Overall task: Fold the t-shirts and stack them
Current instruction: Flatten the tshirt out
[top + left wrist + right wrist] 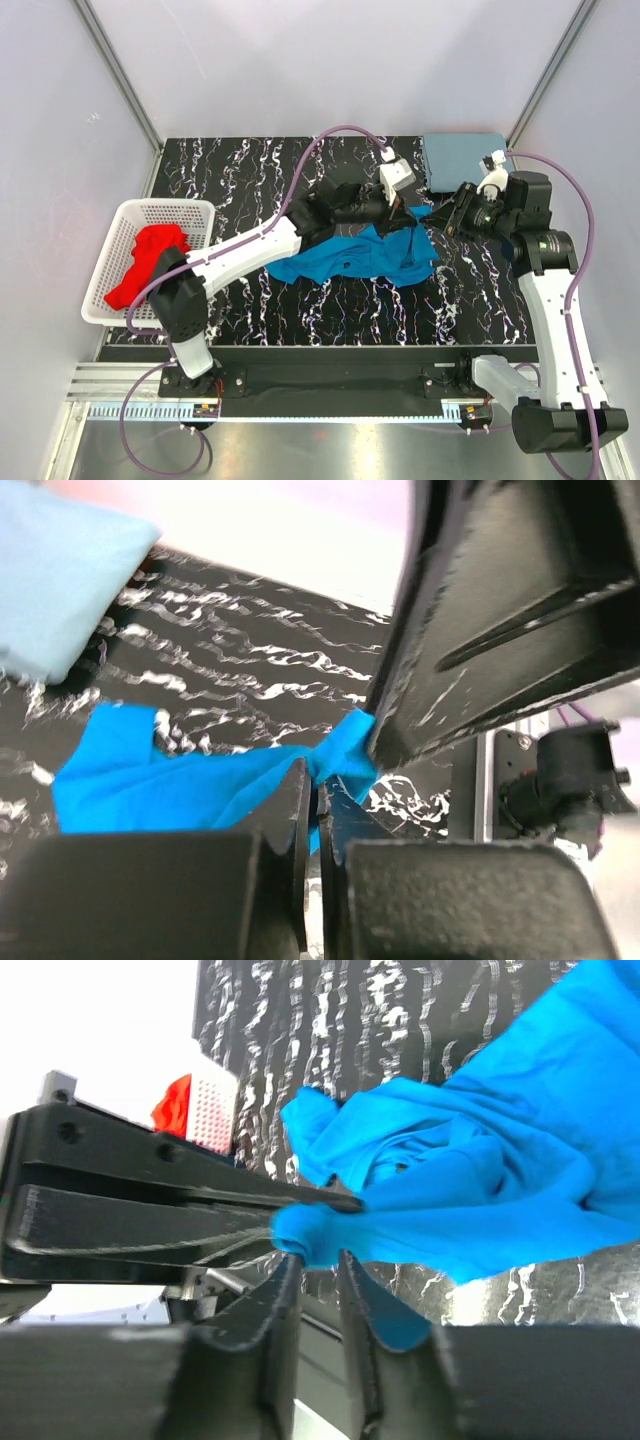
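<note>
I should tip my right gripper downward and lower it onto the blue shirt's corner (421, 211) nearest the grey-blue t-shirt, because my left gripper is pinching the lifted cloth.
A bright blue t-shirt (350, 258) lies crumpled in the middle of the table, its right corner lifted. My left gripper (408, 215) is shut on that corner; the cloth (150, 780) is pinched at its tips (318, 785). My right gripper (440, 215) meets it from the right. Its fingers (315, 1255) stand a little apart with a wad of the blue shirt (480, 1190) at their tips. A folded grey-blue t-shirt (465, 160) lies at the back right and also shows in the left wrist view (50, 580). A red t-shirt (150, 255) lies in the basket.
A white lattice basket (165, 210) stands at the table's left edge and shows in the right wrist view (212, 1110). The tabletop is black marbled. The two grippers are almost touching above the shirt's right corner. Grey walls enclose the back and sides.
</note>
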{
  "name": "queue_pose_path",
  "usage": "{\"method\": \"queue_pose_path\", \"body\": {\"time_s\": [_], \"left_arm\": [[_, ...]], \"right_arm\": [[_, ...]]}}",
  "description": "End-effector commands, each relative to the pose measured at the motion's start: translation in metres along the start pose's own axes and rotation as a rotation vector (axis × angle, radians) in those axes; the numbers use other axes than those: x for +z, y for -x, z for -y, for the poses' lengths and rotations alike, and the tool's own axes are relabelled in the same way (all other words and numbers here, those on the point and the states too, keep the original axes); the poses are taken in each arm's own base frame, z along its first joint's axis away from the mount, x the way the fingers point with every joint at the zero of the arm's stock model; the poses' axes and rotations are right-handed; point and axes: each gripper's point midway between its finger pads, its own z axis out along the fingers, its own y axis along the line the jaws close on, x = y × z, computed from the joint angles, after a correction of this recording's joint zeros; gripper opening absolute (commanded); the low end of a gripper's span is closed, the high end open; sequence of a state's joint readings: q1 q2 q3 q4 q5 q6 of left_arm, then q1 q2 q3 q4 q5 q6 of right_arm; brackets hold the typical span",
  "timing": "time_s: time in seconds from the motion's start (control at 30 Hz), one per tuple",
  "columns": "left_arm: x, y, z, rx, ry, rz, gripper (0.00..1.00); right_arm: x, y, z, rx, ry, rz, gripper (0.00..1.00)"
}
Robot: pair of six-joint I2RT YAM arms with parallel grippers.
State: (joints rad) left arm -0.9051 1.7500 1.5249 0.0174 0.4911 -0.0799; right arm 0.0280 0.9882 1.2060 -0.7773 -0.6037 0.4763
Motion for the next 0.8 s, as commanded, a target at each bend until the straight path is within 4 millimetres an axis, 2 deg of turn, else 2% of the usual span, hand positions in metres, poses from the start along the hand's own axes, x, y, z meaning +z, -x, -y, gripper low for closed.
{"method": "queue_pose_path", "body": {"time_s": [0.0,0.07,0.1,0.13,0.17,0.2,0.23,0.27,0.3,0.33,0.37,0.4,0.5,0.63,0.7,0.73,0.77], "left_arm": [[-0.04,0.028,-0.048,-0.137,0.199,0.077,0.0],[-0.059,0.014,-0.068,-0.298,0.255,0.062,0.0],[-0.078,-0.014,-0.092,-0.384,0.349,0.012,0.0],[-0.091,-0.027,-0.103,-0.46,0.413,0.002,0.0],[-0.113,-0.029,-0.112,-0.496,0.491,0.016,0.0],[-0.14,-0.061,-0.131,-0.579,0.588,-0.031,0.0],[-0.155,-0.068,-0.137,-0.616,0.632,-0.029,0.0],[-0.175,-0.061,-0.135,-0.608,0.658,0.002,0.0],[-0.195,-0.078,-0.14,-0.629,0.718,-0.02,0.0],[-0.208,-0.079,-0.141,-0.599,0.757,-0.026,0.0],[-0.226,-0.069,-0.14,-0.56,0.822,0.001,0.0],[-0.238,-0.078,-0.139,-0.56,0.863,-0.029,0.0],[-0.259,-0.076,-0.135,-0.536,0.919,-0.036,0.0],[-0.271,-0.074,-0.131,-0.511,0.947,-0.039,0.0],[-0.275,-0.074,-0.129,-0.507,0.956,-0.039,0.0],[-0.276,-0.076,-0.129,-0.504,0.959,-0.042,0.0],[-0.278,-0.076,-0.127,-0.504,0.959,-0.04,0.0]], "right_arm": [[0.01,0.019,0.01,0.013,-0.077,0.026,0.33],[0.015,0.028,0.017,0.026,-0.12,0.039,0.36],[0.02,0.03,0.024,0.037,-0.144,0.033,0.39],[0.023,0.034,0.035,0.044,-0.195,0.049,0.4],[0.026,0.035,0.043,0.059,-0.231,0.056,0.41],[0.033,0.034,0.056,0.077,-0.271,0.047,0.42],[0.038,0.034,0.072,0.093,-0.335,0.051,0.43],[0.044,0.032,0.082,0.12,-0.367,0.04,0.45],[0.056,0.028,0.095,0.149,-0.397,0.009,0.45],[0.063,0.024,0.105,0.173,-0.419,-0.005,0.47],[0.071,0.022,0.113,0.218,-0.435,-0.007,0.48],[0.084,0.023,0.124,0.244,-0.45,-0.001,0.49],[0.109,0.017,0.156,0.333,-0.515,0.012,0.5],[0.136,0.013,0.192,0.415,-0.603,0.017,0.52],[0.15,0.003,0.211,0.462,-0.665,-0.023,0.53],[0.153,0.013,0.215,0.459,-0.689,-0.001,0.53],[0.155,0.014,0.219,0.475,-0.714,0.002,0.52]]}}
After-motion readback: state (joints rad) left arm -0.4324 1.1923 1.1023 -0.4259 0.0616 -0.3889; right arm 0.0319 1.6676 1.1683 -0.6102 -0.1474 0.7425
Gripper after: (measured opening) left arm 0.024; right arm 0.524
